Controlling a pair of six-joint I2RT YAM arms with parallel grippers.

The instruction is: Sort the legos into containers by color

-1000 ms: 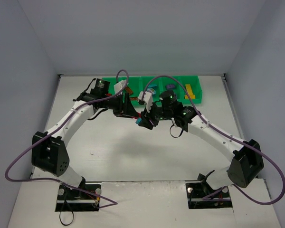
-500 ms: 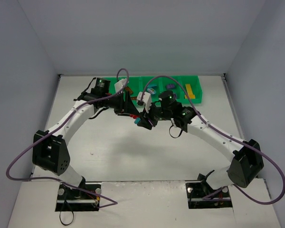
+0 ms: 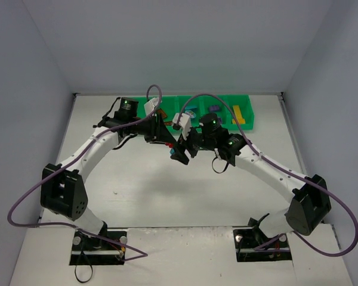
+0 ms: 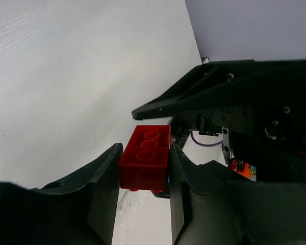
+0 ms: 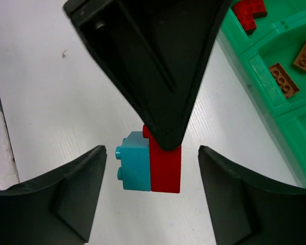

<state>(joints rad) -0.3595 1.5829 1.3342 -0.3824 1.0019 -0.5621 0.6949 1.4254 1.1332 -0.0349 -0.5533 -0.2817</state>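
My left gripper carries the matching red lego over the red legos' compartment (image 3: pixel 142 108) next and releases it. That compartment is outward of the gripper and to its left in the top view.
My left gripper (image 4: pixel 145 171) is shut on a red lego (image 4: pixel 147 158), held well above the table. A cyan lego (image 5: pixel 135 162) is stuck to the side of that red lego (image 5: pixel 167 168). In the right wrist view a left finger (image 5: pixel 153 66) covers the red lego's top. My right gripper (image 5: pixel 153 164) is open, its fingers on either side of the joined pair and touching neither. From above, both grippers (image 3: pixel 169 143) (image 3: pixel 180 152) meet just in front of the green containers (image 3: pixel 227 122).
The containers' compartments hold red legos (image 5: pixel 250 13), brown legos (image 5: pixel 283 80), a cyan one (image 3: pixel 191 111), a purple one (image 3: pixel 213 109) and a yellow one (image 3: pixel 238 114). White table (image 3: pixel 143 190) stretches toward the arm bases. Grey walls enclose three sides.
My right gripper has opened and let go of the joined legos. My left gripper has closed on the red lego. Both grippers shifted slightly toward the tray.
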